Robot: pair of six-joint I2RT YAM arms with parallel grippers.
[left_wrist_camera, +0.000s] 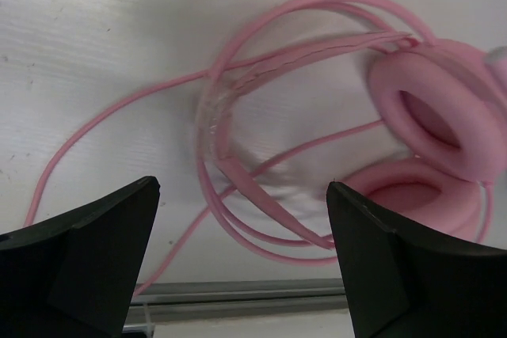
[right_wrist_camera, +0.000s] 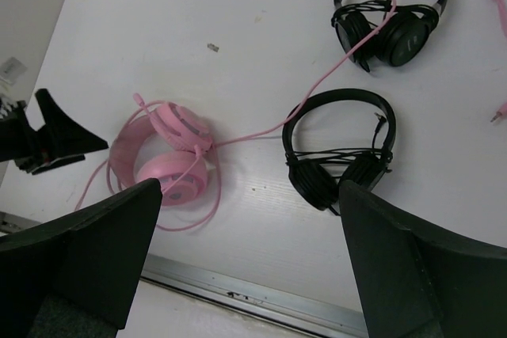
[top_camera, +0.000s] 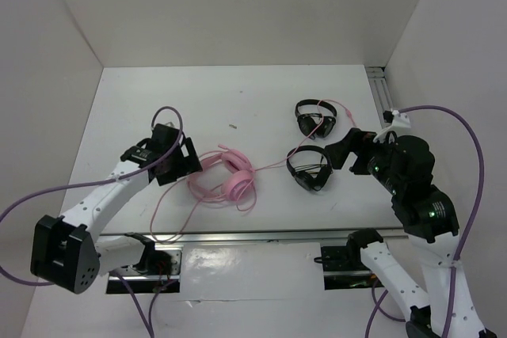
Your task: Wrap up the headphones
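Observation:
The headband's rounded end [top_camera: 192, 184] [left_wrist_camera: 212, 128] is below, at the narrow spot where headband and wires run together. My left gripper should next lower its open fingers around that end.
The pink headphones [top_camera: 231, 180] lie on the white table near its front edge, earcups to the right and wire headband to the left. Their thin pink cable [top_camera: 273, 165] runs right past the black headsets, and another loop trails left toward the front edge. My left gripper [top_camera: 190, 161] is open and empty, just left of the headband [left_wrist_camera: 238, 93], with the earcups [left_wrist_camera: 444, 108] at the right of the left wrist view. My right gripper [top_camera: 337, 153] is open and empty, raised over the nearer black headset. In the right wrist view the headphones [right_wrist_camera: 170, 156] show at the left.
Two smaller black headsets lie right of centre, one nearer [top_camera: 309, 169] [right_wrist_camera: 341, 156] and one farther [top_camera: 315, 117] [right_wrist_camera: 388, 13]. The cable's plug end [right_wrist_camera: 499, 112] lies at the right. A metal rail [top_camera: 253, 237] runs along the table's front edge. White walls enclose the table.

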